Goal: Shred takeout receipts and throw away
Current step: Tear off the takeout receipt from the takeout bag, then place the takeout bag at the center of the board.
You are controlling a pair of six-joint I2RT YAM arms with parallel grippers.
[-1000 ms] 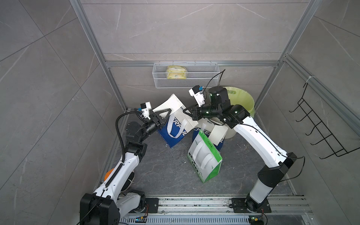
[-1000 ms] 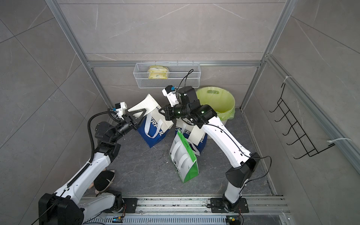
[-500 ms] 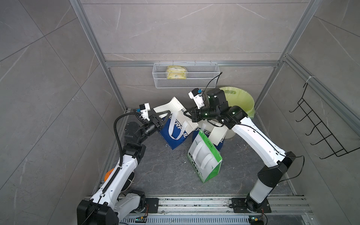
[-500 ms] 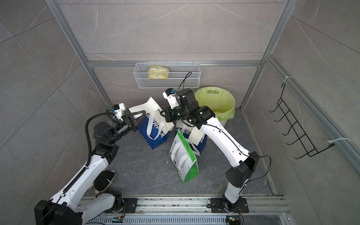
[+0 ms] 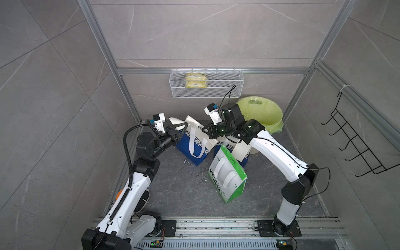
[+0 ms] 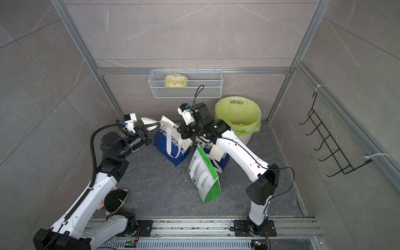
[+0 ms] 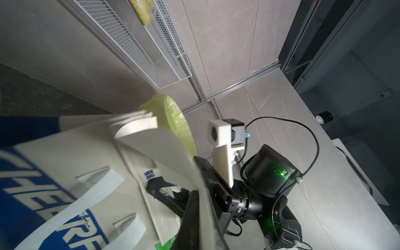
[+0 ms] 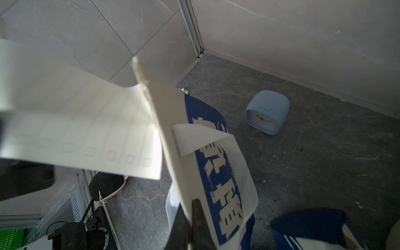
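The bag still hangs in the air. The bag's rim goes down with my right gripper toward the bare floor on my left gripper's side next, for release there.
A takeout receipt (image 8: 75, 125), a white slip with faint printed lines, hangs by one end from the top edge of a blue-and-white paper bag (image 5: 194, 149) (image 6: 171, 149). My left gripper (image 5: 184, 125) (image 6: 157, 125) (image 7: 194, 216) is shut on the receipt's free end (image 7: 168, 151) and holds it out to the left of the bag. From the right side, my right gripper (image 5: 204, 129) (image 6: 178, 129) (image 8: 190, 218) is shut on the bag's top rim (image 8: 173, 134). Both grippers are lifted above the floor.
A second blue-and-white bag (image 5: 240, 151) and a green-and-white bag (image 5: 227, 179) stand just right of the held one. A bin with a yellow-green liner (image 5: 262, 112) is at the back right. A wire basket (image 5: 205, 86) hangs on the back wall. A light blue clock (image 8: 267, 111) lies on the floor.
The left jaws have closed on the receipt's free end. The right arm has come down a little, still gripping the bag.
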